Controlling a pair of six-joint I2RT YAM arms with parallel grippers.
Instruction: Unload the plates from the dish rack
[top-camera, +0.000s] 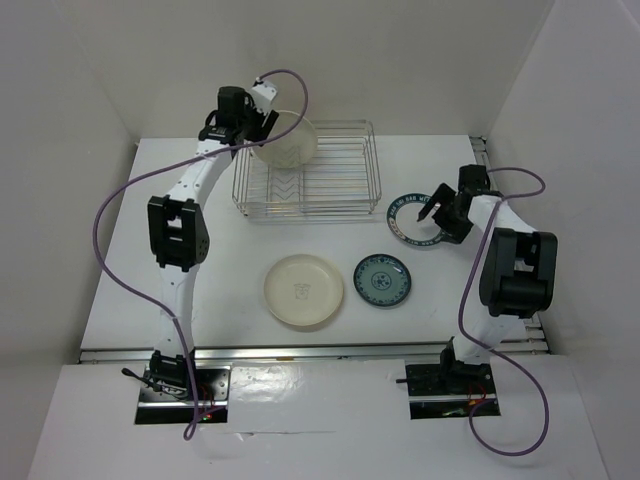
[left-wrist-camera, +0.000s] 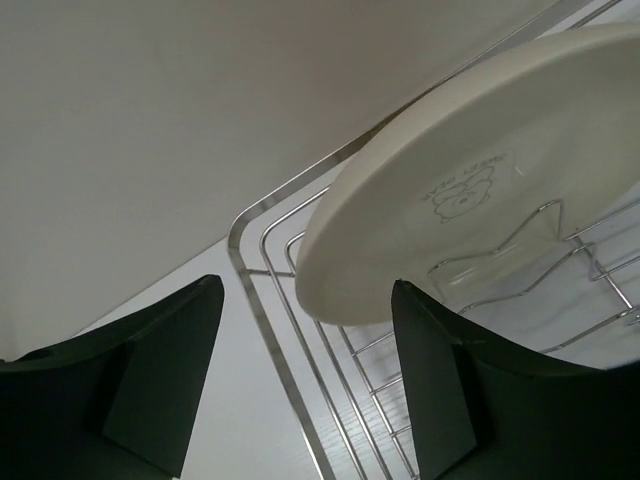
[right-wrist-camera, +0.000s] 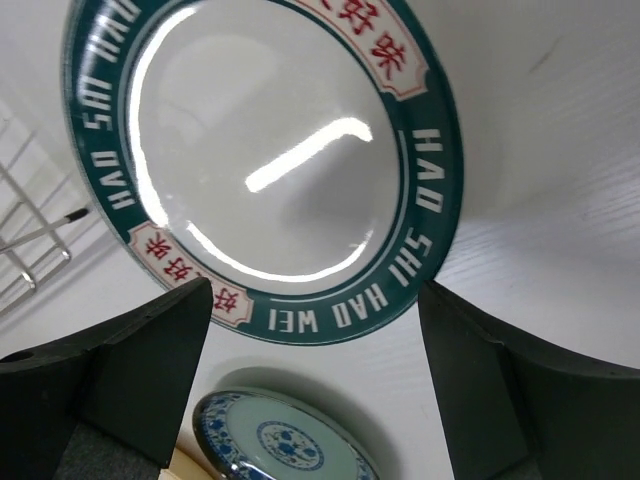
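Note:
My left gripper stays nearly in place next and closes on the cream plate's rim by the rack's corner, which lies between the open fingers.
The silver wire dish rack (top-camera: 340, 180) stands at the back of the table. One cream plate (top-camera: 287, 142) leans on edge in its left end. My left gripper (top-camera: 252, 133) is at that plate's left rim. In the left wrist view the jaws are open and the cream plate's (left-wrist-camera: 480, 170) lower edge sits at the mouth of the left gripper (left-wrist-camera: 305, 292), close to the right finger (left-wrist-camera: 435, 390), untouched. My right gripper (top-camera: 430, 212) hangs open over the green-rimmed white plate (top-camera: 408, 222), which lies flat on the table (right-wrist-camera: 270, 140); the right gripper (right-wrist-camera: 315, 292) holds nothing.
A cream plate (top-camera: 303, 290) and a small blue-patterned plate (top-camera: 382, 280) lie flat on the table in front of the rack. The blue-patterned plate (right-wrist-camera: 280, 445) shows near the right gripper. Rack wires (left-wrist-camera: 262, 300) run under the left gripper. White walls enclose the table.

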